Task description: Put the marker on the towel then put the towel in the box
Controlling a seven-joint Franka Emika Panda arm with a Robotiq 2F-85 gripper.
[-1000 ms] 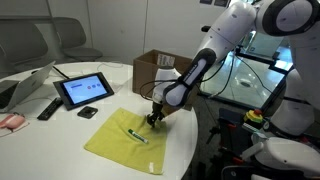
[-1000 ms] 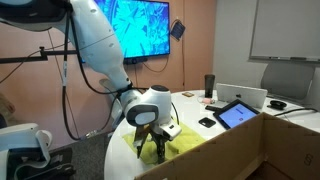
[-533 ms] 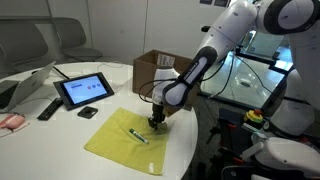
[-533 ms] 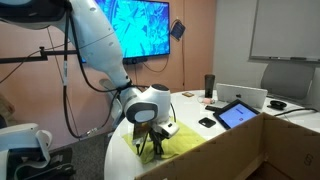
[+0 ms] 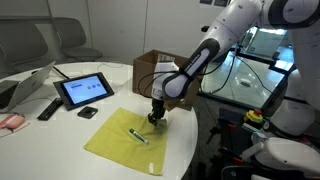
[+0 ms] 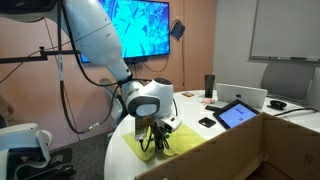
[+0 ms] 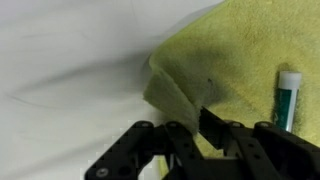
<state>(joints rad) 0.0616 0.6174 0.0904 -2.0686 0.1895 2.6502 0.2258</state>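
The towel's corner in my gripper moves away from the box next, over the marker to the towel's opposite edge. My gripper releases it there, since the marker lies uncovered.
A yellow towel lies spread on the white round table, and it also shows as yellow terry cloth in the wrist view. The marker, slim and white with teal-green sections, rests on the towel; its teal end shows at the right of the wrist view. My gripper is shut on the towel's corner nearest the box, and the wrist view shows that corner folded upward between the fingers. The brown cardboard box stands just behind the arm; its wall fills the foreground of an exterior view.
A tablet on a stand, a flat black remote and a small squat black gadget sit on the table beyond the towel. A pink object lies at the table's edge. Chairs stand behind the table.
The jaws have shut on the towel's corner. The gripper has risen slightly, and the corner comes up with it.
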